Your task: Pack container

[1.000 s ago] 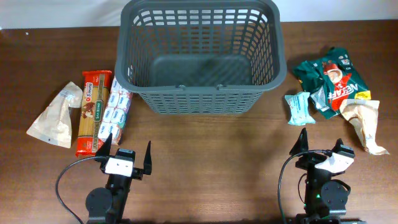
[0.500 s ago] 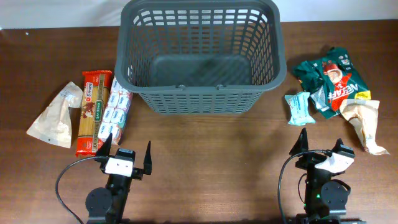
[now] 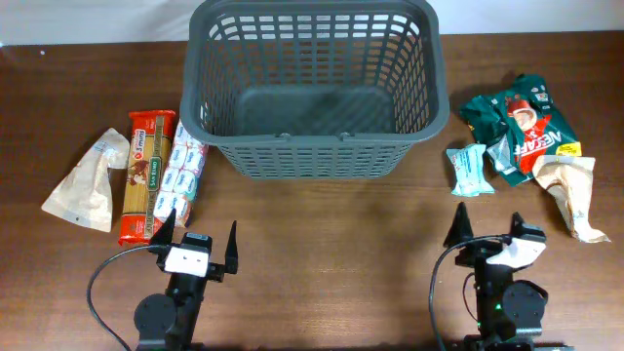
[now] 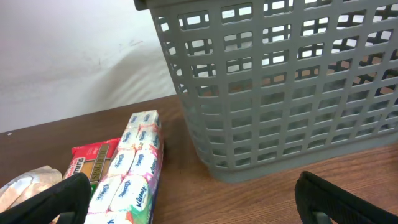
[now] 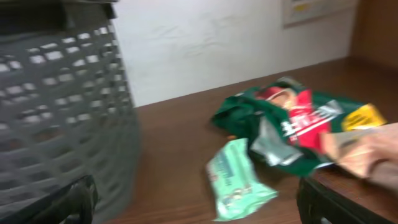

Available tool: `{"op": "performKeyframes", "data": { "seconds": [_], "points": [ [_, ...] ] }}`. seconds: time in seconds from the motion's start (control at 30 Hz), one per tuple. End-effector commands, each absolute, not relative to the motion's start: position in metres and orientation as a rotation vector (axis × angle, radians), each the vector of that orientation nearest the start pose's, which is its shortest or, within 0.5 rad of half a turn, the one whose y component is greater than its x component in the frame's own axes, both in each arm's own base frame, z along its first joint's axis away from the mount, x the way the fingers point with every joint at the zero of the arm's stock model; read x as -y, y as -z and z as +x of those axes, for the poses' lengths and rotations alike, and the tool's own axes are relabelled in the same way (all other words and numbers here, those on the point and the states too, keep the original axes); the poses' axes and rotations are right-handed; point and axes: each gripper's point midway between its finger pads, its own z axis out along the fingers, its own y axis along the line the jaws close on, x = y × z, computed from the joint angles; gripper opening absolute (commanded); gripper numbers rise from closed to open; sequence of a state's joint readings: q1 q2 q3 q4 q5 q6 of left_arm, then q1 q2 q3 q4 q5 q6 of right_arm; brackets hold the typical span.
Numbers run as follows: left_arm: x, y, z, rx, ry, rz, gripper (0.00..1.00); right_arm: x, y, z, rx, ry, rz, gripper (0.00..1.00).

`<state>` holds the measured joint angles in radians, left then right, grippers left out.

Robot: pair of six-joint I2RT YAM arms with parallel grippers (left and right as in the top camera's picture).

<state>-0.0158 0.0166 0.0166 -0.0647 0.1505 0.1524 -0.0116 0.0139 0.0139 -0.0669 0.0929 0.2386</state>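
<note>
The green coffee bag lies beyond the mint-green packet (image 3: 469, 170), so my right gripper should next rise outward past the packet, tilt down and lower onto the bag.
The large dark grey basket (image 3: 314, 88) stands at the back centre of the table and holds nothing; it also shows in the left wrist view (image 4: 280, 87) and the right wrist view (image 5: 59, 112). My left gripper (image 3: 198, 246) is open and empty near the front edge, just below a tissue multipack (image 3: 181, 174) and a red pasta packet (image 3: 144, 175). My right gripper (image 3: 485, 232) is open and empty, just below a small mint-green packet (image 3: 469, 170) that also shows in the right wrist view (image 5: 239, 180).
A pale paper pouch (image 3: 86, 181) lies at the far left. A crumpled green and red coffee bag (image 3: 519, 125) and a tan pouch (image 3: 573, 193) lie at the right. Bare wood lies between the grippers and the basket.
My right gripper has turned and shifted a little to the left. The left arm and all objects have stayed still.
</note>
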Motion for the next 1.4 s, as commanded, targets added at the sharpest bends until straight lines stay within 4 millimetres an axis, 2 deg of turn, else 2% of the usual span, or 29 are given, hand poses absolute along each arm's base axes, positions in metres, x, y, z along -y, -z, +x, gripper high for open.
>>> {"op": "performKeyframes", "data": {
  "seconds": [0.0, 0.07, 0.13, 0.27, 0.37, 0.5, 0.6, 0.7, 0.8, 0.87, 0.97, 1.13, 1.27, 1.37],
  "points": [
    [0.033, -0.158, 0.244, -1.623, 0.036, 0.260, 0.99, 0.002, -0.166, 0.246, -1.603, -0.297, 0.327, 0.99],
    [0.033, -0.158, 0.244, -1.623, 0.036, 0.260, 0.99, 0.001, -0.180, 0.245, -1.595, -0.305, 0.317, 0.99],
    [0.033, -0.158, 0.244, -1.623, 0.036, 0.260, 0.99, 0.002, -0.194, 0.245, -1.631, -0.238, 0.268, 0.99],
    [0.033, -0.158, 0.244, -1.623, 0.036, 0.260, 0.99, 0.019, -0.232, 0.260, -1.782, -0.059, 0.249, 0.99],
    [0.033, -0.158, 0.244, -1.623, 0.036, 0.260, 0.99, 0.034, -0.269, 0.291, -1.922, 0.018, 0.267, 0.99],
    [0.033, -0.158, 0.244, -1.623, 0.036, 0.260, 0.99, 0.066, -0.310, 0.330, -2.098, 0.086, 0.353, 0.99],
    [0.033, -0.158, 0.244, -1.623, 0.036, 0.260, 0.99, 0.082, -0.329, 0.367, -2.174, 0.079, 0.388, 0.99],
    [0.033, -0.158, 0.244, -1.623, 0.036, 0.260, 0.99, 0.100, -0.333, 0.407, -2.204, 0.118, 0.360, 0.99],
    [0.033, -0.158, 0.244, -1.623, 0.036, 0.260, 0.99, 0.113, -0.313, 0.442, -2.263, 0.182, 0.257, 1.00],
    [0.033, -0.158, 0.244, -1.623, 0.036, 0.260, 0.99, 0.118, -0.288, 0.461, -2.327, 0.219, 0.164, 1.00],
    [0.033, -0.158, 0.244, -1.623, 0.036, 0.260, 0.99, 0.122, -0.239, 0.480, -2.447, 0.282, -0.048, 0.99],
    [0.033, -0.158, 0.244, -1.623, 0.036, 0.260, 0.99, 0.137, -0.165, 0.489, -2.613, 0.344, -0.087, 0.99],
    [0.033, -0.158, 0.244, -1.623, 0.036, 0.260, 0.99, 0.141, -0.118, 0.493, -2.708, 0.346, -0.095, 0.99],
    [0.033, -0.158, 0.244, -1.623, 0.036, 0.260, 0.99, 0.155, -0.089, 0.492, -2.766, 0.446, -0.073, 0.99]
  ]
}}
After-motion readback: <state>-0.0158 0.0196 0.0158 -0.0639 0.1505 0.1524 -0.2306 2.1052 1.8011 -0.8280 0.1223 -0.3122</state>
